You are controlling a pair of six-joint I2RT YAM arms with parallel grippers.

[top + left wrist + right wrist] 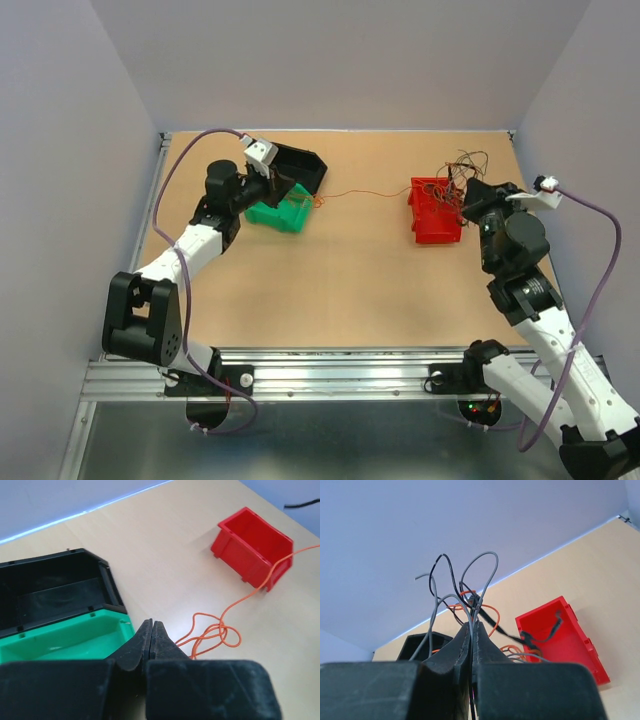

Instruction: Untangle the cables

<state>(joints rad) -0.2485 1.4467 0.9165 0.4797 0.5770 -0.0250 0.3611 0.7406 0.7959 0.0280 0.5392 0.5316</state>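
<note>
Bare tabletop lies to the right in the top view, clear of the green bin (60, 636), so my left gripper will move back there next and free the wire.
The cables (462, 170) are a tangle of thin grey, black and orange wires held up over the far edge of the red bin (436, 212). My right gripper (468, 196) is shut on them. In the right wrist view grey strands of the cables (470, 597) rise from between the closed tips of my right gripper (471, 623). One orange wire (360, 193) runs left across the table and ends in loose loops (216, 632) beside my left gripper (151, 625). The left gripper (283, 193) is shut over the green bin (60, 636); no wire shows between its jaws.
A black bin (300, 168) stands upright just behind the green bin (280, 214). In the right wrist view a black strand hangs in the air in front of the red bin (585, 652). Grey walls enclose the table on three sides. Purple arm cables loop beside both arms.
</note>
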